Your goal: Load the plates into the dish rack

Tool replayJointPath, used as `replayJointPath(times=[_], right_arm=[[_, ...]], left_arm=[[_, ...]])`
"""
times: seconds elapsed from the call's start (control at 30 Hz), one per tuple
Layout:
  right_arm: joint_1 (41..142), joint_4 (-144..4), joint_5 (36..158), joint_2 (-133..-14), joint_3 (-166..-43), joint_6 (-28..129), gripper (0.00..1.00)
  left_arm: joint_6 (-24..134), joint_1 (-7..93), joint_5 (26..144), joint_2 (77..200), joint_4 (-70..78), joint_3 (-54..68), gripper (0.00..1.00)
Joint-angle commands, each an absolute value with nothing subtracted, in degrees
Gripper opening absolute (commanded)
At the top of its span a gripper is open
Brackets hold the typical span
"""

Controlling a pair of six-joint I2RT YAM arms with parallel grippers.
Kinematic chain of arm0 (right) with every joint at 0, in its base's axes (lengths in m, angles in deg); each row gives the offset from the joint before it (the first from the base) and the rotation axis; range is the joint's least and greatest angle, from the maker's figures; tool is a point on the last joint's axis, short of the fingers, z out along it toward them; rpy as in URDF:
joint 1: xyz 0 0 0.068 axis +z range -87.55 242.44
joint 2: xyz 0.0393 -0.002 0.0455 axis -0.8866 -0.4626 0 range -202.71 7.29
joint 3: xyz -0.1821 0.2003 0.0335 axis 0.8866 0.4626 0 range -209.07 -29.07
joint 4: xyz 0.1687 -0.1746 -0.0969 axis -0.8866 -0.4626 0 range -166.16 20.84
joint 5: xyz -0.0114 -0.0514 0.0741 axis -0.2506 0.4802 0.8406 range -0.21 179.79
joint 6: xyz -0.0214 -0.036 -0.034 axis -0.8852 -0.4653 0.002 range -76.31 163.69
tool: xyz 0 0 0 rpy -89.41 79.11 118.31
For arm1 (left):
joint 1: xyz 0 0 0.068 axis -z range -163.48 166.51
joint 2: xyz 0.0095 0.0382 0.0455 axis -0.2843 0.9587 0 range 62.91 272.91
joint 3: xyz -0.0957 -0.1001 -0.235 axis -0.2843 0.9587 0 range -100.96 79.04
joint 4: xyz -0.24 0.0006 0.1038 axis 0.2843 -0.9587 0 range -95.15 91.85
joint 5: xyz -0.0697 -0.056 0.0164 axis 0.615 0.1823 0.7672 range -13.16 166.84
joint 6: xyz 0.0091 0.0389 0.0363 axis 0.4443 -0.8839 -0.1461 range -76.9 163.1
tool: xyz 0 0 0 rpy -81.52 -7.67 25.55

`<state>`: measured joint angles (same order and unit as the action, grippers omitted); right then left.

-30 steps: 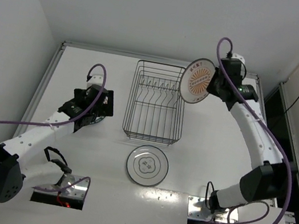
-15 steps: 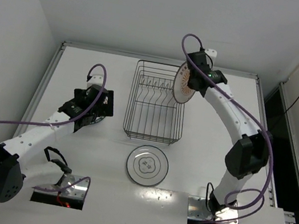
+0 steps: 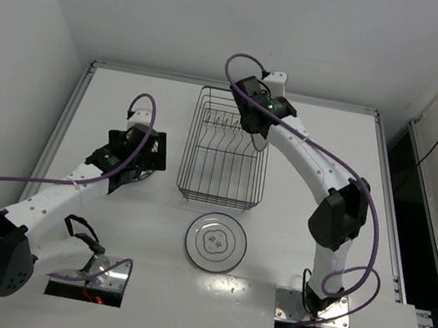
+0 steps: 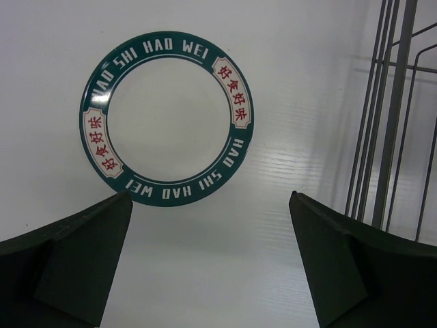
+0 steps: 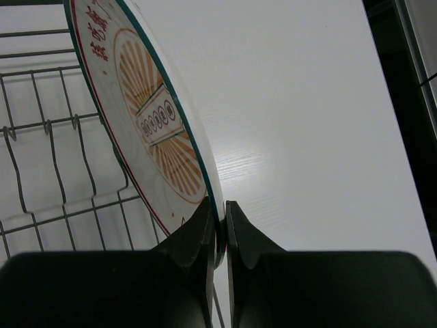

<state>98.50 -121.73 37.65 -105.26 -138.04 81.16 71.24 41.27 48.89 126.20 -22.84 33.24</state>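
The white plate hangs tilted above the rack's wires. It goes down at the rack's right side in my right gripper next, and its lower edge comes between wires.
My right gripper (image 5: 220,220) is shut on the rim of the white plate with the orange-brown sunburst centre (image 5: 147,119). It holds the plate on edge, tilted, over the far right part of the dark wire dish rack (image 3: 192,147), whose wires (image 5: 41,171) show below the plate. In the top view the right gripper (image 3: 254,129) and arm hide most of this plate. The dark-rimmed plate with the grey wavy motif (image 3: 216,242) lies flat on the table in front of the rack. My left gripper (image 3: 140,159) is open and empty, left of the rack.
A round white disc with a dark green lettered rim (image 4: 167,116) lies flat on the table just ahead of my left gripper (image 4: 212,273). The rack's side wires (image 4: 392,116) stand to its right. The table has a raised border (image 3: 70,117).
My right arm has swung left with the sunburst plate, from beside the rack's right far corner to over the rack, turning the plate edge-on to the top camera. The left arm has not moved.
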Motion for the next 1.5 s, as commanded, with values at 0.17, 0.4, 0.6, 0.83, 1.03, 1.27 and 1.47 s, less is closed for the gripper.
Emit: replayJointPath(times=[0.17,0.4,0.6,0.83,1.03,1.27,1.47], right_arm=[[97.6,-122.95,31.52,-99.32,-138.75,80.96,0.0],[98.13,-123.66,33.98,-104.94,-140.52,81.83,0.0],[98.13,-122.51,39.69,-109.95,-141.57,80.6,0.0],[97.6,-122.6,43.82,-109.52,-139.73,79.9,0.24],[97.07,-121.09,46.99,-97.06,-133.59,74.89,0.57],[97.07,-111.83,72.7,-66.5,-105.24,75.24,1.0],[97.07,-95.81,91.28,-30.23,-61.29,98.55,1.0]], left_arm=[[71.66,40.86,48.27,126.1,-22.32,31.76,1.0],[71.66,40.86,48.27,126.1,-22.32,31.76,1.0],[71.66,40.86,48.27,126.1,-22.32,31.76,1.0],[71.66,40.86,48.27,126.1,-22.32,31.76,1.0],[71.66,40.86,48.27,126.1,-22.32,31.76,1.0],[71.66,40.86,48.27,126.1,-22.32,31.76,1.0],[71.66,41.38,47.13,126.1,-22.94,31.76,1.0]])
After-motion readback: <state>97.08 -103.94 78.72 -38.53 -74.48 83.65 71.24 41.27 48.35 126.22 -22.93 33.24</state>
